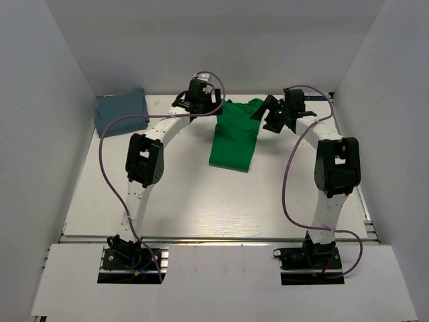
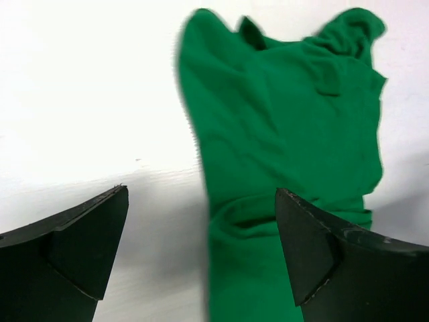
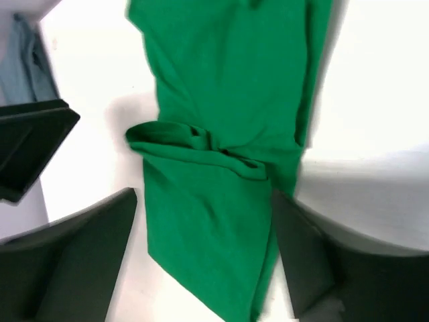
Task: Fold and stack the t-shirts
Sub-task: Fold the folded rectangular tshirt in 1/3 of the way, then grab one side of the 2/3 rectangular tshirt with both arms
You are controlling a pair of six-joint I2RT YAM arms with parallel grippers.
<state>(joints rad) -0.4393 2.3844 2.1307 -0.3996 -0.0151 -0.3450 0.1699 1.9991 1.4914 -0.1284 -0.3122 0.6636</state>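
The green shirt's near end lies smooth, so the robot's right gripper should move back and down to close on the green shirt's near corner away from the grey-blue shirt.
A bright green t-shirt lies on the white table as a long narrow strip, rumpled at its far end. A slate grey-blue t-shirt sits folded in the back left corner. My left gripper hovers at the green shirt's far left edge and my right gripper at its far right edge. In the left wrist view the left gripper is open over the green shirt. The right wrist view shows the right gripper open, straddling the green shirt without pinching it. The grey-blue shirt shows at that view's left edge.
White walls close in the table on the left, back and right. A metal rail runs along the table's near edge, with both arm bases in front of it. Purple cables loop beside each arm.
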